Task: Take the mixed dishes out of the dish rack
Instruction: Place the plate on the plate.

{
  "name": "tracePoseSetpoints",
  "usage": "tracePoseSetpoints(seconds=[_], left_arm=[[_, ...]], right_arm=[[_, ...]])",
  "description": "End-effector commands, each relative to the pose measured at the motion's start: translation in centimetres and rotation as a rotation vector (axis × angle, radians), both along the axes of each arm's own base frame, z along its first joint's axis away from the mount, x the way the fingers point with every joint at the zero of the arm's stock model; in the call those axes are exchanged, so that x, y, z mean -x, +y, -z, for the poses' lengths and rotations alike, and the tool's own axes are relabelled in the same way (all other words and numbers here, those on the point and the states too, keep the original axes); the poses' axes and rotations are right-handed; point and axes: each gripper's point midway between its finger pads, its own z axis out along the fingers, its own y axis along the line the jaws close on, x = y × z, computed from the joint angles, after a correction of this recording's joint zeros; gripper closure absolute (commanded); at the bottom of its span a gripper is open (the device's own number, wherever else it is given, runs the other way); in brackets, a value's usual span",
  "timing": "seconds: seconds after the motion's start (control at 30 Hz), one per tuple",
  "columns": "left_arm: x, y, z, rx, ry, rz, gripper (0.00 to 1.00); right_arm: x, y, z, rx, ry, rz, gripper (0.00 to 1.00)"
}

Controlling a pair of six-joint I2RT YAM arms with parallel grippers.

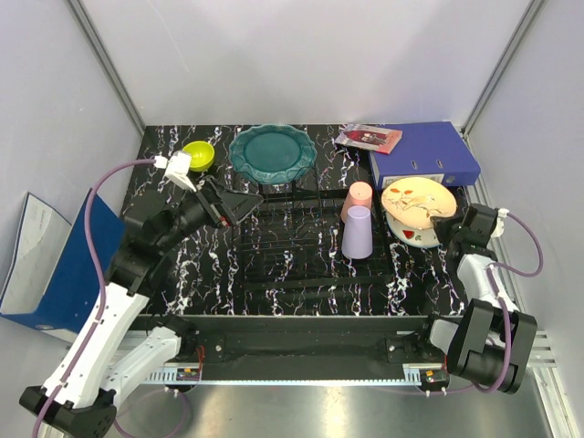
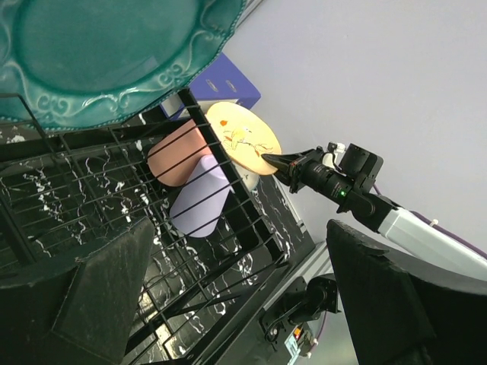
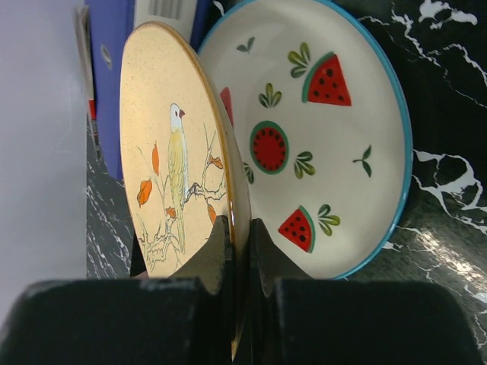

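My right gripper brings the cream-orange plate (image 3: pixel 179 175) down onto the white watermelon plate below next and releases its rim there, since the watermelon plate lies face up and empty.
The black wire dish rack (image 1: pixel 301 265) stands mid-table. A pink cup (image 1: pixel 358 197) and a lavender cup (image 1: pixel 357 234) stand upside down in its right part. The teal scalloped plate (image 1: pixel 274 151) is at the rack's far left edge; I cannot tell if it rests in it. The small yellow bowl (image 1: pixel 198 155) sits on the table at the far left. My right gripper (image 3: pixel 242 236) is shut on the rim of the cream-orange plate (image 3: pixel 179 175), held over the white watermelon plate (image 3: pixel 327 152) right of the rack. My left gripper (image 1: pixel 242 205) is open and empty above the rack's left end.
A blue binder (image 1: pixel 424 155) and a small red-patterned booklet (image 1: pixel 368 138) lie at the back right, close behind the two plates. Another blue binder (image 1: pixel 55 265) leans off the table's left side. Grey walls enclose the black marble tabletop (image 1: pixel 210 274).
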Motion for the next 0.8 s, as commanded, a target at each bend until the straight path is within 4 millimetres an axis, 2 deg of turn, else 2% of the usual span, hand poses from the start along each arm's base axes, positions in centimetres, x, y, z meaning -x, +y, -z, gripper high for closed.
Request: tracePoseSetpoints(seconds=[0.0,0.2,0.37,0.77], left_arm=[[0.1,-0.2,-0.6,0.017,-0.044,0.013,0.01],[-0.1,-0.5,0.4,0.013,-0.011,0.024,0.01],[0.1,-0.4,0.3,0.016,-0.017,0.026,0.01],[-0.4,-0.4,1.6,0.000,0.012,0.017,0.01]], right_arm=[[-2.8,-0.9,-5.1,0.018,-0.228,0.027,1.00],[-2.0,-1.0,-3.5,0.022,-0.197,0.046,1.00],[-1.2,-1.5,-1.5,0.038,-0.158,0.076,1.00],[-1.3,-2.1,1.3,0.015,-0.087,0.120,1.00]])
